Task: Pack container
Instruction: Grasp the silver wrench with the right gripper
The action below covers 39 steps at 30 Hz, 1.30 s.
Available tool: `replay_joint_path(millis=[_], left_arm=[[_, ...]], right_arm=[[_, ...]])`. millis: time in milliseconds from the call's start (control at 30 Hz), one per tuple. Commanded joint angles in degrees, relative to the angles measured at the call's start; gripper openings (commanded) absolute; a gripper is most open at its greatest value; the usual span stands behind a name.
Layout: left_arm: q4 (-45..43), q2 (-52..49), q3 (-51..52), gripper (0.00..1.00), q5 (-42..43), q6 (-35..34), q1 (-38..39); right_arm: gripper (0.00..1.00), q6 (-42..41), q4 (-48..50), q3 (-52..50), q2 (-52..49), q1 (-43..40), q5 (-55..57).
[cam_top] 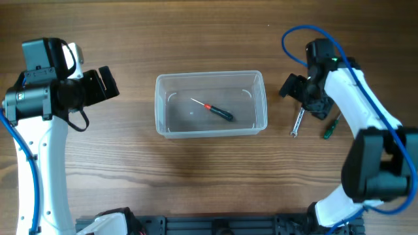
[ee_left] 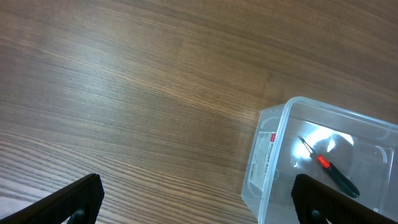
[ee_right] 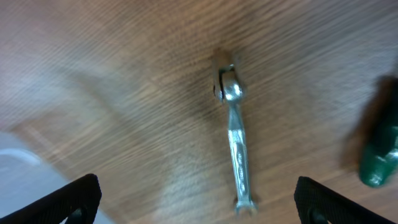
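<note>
The wrench (cam_top: 297, 123) lies lengthwise between my open fingers, still below them. My right gripper needs to come down next onto the wrench's handle, just beside the wrench's hinged head.
The clear plastic container (cam_top: 210, 104) sits mid-table with a small screwdriver (cam_top: 214, 109) with a red and dark green handle lying inside; both also show in the left wrist view, the container (ee_left: 273, 155) and the screwdriver (ee_left: 329, 169). A silver wrench (cam_top: 297, 123) lies on the wood right of the container. My right gripper (cam_top: 302, 91) is open above the wrench (ee_right: 237, 146), which lies between its fingers in the right wrist view. My left gripper (cam_top: 104, 83) is open and empty, left of the container.
A green-handled screwdriver (cam_top: 331, 127) lies right of the wrench, and its handle shows at the right edge of the right wrist view (ee_right: 380, 163). A white label (ee_left: 264, 157) is on the container's left wall.
</note>
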<state>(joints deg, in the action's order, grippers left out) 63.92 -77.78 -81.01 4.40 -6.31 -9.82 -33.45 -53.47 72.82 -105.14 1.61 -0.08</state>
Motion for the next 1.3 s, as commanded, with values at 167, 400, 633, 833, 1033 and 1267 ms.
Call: replay_joint_path(millis=[167,400,633,833,1033,1267], left_arm=[[0.09,-0.24,-0.59,1.0,0.9,-0.11,-0.26],[0.09,-0.24,-0.59,1.0,0.9,-0.11,-0.26],[0.07,-0.24,-0.59,1.0,0.9,-0.11,-0.24],[0.07,-0.24,-0.59,1.0,0.9,-0.11,-0.24],[0.07,-0.24,-0.59,1.0,0.9,-0.11,-0.24],[0.07,-0.24,-0.59,1.0,0.9,-0.11,-0.26]], right_arm=[[1.0,7.15,4.02,-0.2,-5.35,-1.09,-1.27],[0.99,11.04,5.99,-0.87,-5.35,-2.78,-0.44],[0.99,12.48,9.03,-4.7,-5.35,-2.97,-0.48],[0.97,12.5,10.62,-7.65,-5.35,-2.97,-1.18],[0.62,12.46,10.4,-7.65,-5.35,-2.97,-1.53],[0.27,12.46,10.4,-7.65,-5.33,-2.97,-2.78]])
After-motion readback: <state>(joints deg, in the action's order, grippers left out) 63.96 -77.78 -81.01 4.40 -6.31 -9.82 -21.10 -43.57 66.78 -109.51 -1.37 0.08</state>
